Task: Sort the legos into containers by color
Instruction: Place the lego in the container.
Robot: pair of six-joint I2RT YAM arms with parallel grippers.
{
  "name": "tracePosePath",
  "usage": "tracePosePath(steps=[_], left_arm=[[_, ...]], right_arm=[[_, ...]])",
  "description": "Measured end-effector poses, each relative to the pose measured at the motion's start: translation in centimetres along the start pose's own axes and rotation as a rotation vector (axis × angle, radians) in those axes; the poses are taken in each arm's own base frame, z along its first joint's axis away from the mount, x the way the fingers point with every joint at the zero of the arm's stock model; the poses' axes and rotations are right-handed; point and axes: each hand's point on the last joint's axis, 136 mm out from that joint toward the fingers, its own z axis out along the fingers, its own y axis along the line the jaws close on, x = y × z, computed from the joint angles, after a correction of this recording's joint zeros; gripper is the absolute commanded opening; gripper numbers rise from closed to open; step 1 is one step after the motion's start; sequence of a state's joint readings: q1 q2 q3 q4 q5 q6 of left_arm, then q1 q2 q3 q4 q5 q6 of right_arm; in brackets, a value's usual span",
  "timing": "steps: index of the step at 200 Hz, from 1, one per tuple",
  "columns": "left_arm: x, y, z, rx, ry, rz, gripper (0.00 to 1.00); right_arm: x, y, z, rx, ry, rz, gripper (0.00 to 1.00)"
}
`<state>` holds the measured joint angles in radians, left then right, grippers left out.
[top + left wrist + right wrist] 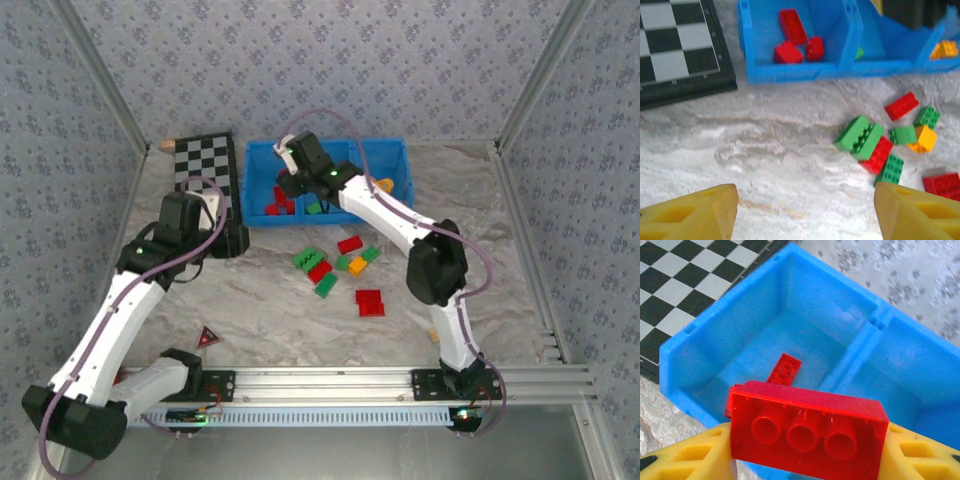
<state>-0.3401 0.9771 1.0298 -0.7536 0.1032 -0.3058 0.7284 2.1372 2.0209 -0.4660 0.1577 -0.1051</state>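
Only red legos lie in the tray section nearest the checkerboard, so next my right gripper will shift toward the checkerboard, lower into that section and release the red lego.
My right gripper is shut on a red lego, gripped by its ends with its hollow underside facing the camera. It hangs over the left compartment of the blue tray, where another red lego lies. From above, the right gripper is over the tray. My left gripper is open with nothing between its fingers, high over bare table. Loose legos lie ahead of it to the right: green, red, orange. Three red legos sit in the left compartment.
A black-and-white checkerboard lies left of the tray, close to my left gripper. A red-and-black triangle sits near the front. Loose legos cluster mid-table, with a red pair nearer the front. Metal frame posts bound the table.
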Motion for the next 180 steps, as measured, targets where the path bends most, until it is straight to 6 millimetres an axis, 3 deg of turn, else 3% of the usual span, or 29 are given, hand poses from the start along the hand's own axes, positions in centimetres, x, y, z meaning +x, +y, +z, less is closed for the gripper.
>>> tracePosePath(steps=[47, 89, 134, 180], left_arm=[[4.8, -1.4, 1.3, 0.138, 0.119, -0.015, 0.72], [7.3, -2.5, 1.9, 0.205, 0.211, -0.011, 0.72], [7.9, -3.4, 1.4, 0.245, 0.226, 0.0, 0.73], [8.0, -3.4, 0.8, 0.243, 0.246, -0.002, 0.73]], right_arm=[[-1.2, 3.4, 5.5, -0.028, -0.031, -0.202, 0.49], [1.4, 5.1, 9.5, -0.044, 0.03, -0.337, 0.51], [4.8, 5.6, 11.6, -0.06, 0.111, -0.411, 0.57], [4.3, 5.5, 12.0, -0.05, 0.092, -0.437, 0.71]])
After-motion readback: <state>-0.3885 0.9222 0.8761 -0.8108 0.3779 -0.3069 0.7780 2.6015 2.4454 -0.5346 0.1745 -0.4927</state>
